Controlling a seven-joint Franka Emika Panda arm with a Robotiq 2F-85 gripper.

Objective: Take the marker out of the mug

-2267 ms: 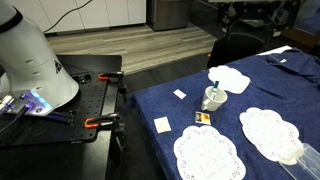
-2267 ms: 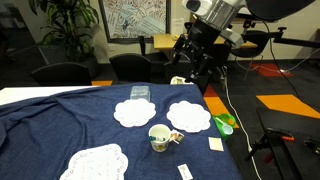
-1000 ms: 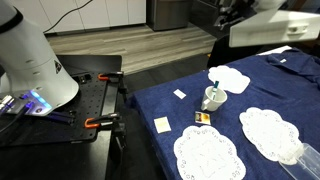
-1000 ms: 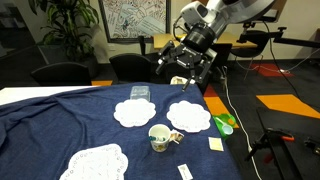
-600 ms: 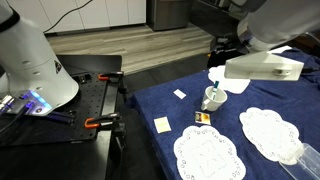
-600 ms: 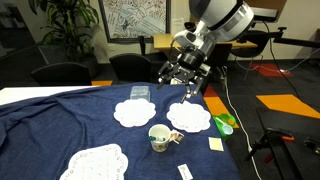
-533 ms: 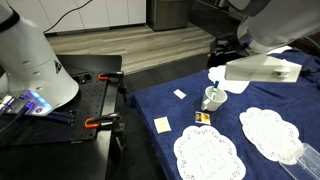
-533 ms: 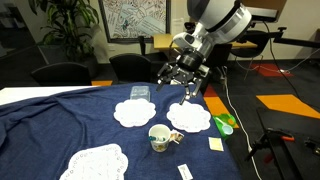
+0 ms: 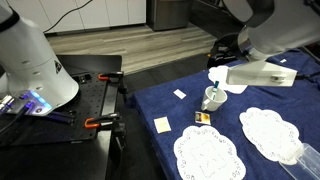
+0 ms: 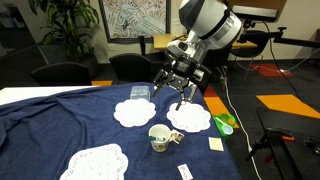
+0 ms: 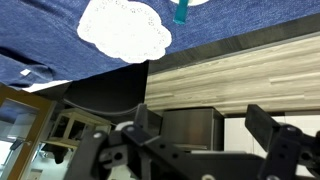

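Note:
The marker's teal upper end sticks out past the mug's rim (image 10: 172,138), with my gripper's open fingers still well above it. My gripper needs to move across toward the mug and down next.
The white mug (image 10: 159,137) stands on the blue cloth between the lace doilies; it also shows in an exterior view (image 9: 212,99). The marker is small in the exterior views; its teal upper end sticks out past the mug's rim (image 10: 172,138). My gripper (image 10: 178,93) hangs open and empty in the air, above the far doily and well behind and above the mug. In the wrist view my gripper (image 11: 210,128) shows two dark fingers (image 11: 148,125) wide apart with nothing between them. The mug is mostly out of the wrist view.
Several white doilies (image 10: 188,116) lie on the blue cloth (image 10: 60,120). Small cards (image 9: 162,124) lie near the table's edge. A green object (image 10: 225,124) lies at the cloth's edge, and the marker's upper end shows teal in the wrist view (image 11: 183,10). Orange clamps (image 9: 95,122) sit on the black stand.
The arm has swung down from high behind the table towards the cloth. The gripper now sits lower, closer to the doilies and the mug, and stays open.

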